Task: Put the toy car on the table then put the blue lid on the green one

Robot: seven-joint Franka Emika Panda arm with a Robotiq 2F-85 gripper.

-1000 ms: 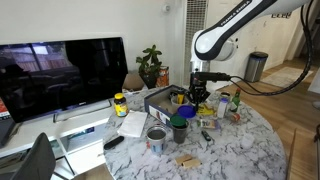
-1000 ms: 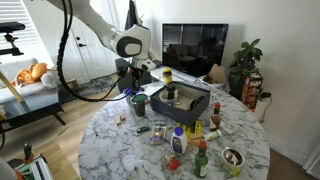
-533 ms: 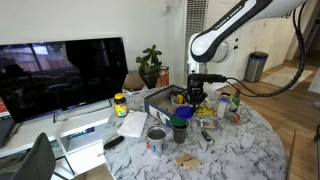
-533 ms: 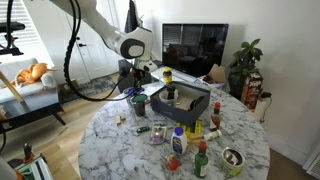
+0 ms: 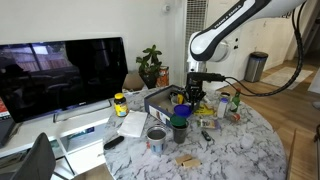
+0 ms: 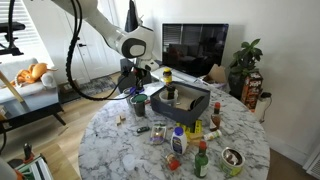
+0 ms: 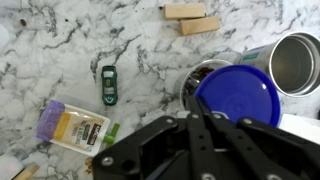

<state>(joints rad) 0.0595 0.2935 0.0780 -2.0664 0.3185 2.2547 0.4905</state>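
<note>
The jar with the green lid [image 5: 179, 128] stands just below the robot's gripper, so the gripper will next move down until the blue lid sits on it, then let go of the blue lid's rim.
In the wrist view the tiny dark toy car [image 7: 108, 84] lies on the marble table [image 7: 60, 40], apart from everything else. The blue lid [image 7: 238, 97] hangs over the jar with the green lid [image 7: 192, 82], shifted a little to one side, so only part of the jar shows. My gripper [image 7: 202, 112] comes in from the bottom edge, its jaws drawn together on the near rim of the blue lid. In both exterior views the gripper [image 5: 196, 98] [image 6: 135, 93] hovers just above the green lid [image 5: 179, 128] [image 6: 139, 106].
A silver can [image 7: 295, 62] stands right beside the green lid. Two tan wooden blocks [image 7: 190, 18] and a snack packet [image 7: 72, 124] lie nearby. A dark box [image 6: 180, 100], bottles and jars crowd the table [image 6: 120, 150]. A TV [image 5: 60, 75] stands behind.
The arm has shifted only slightly above the green lid, with the blue lid still in the jaws. Nothing else has moved.
</note>
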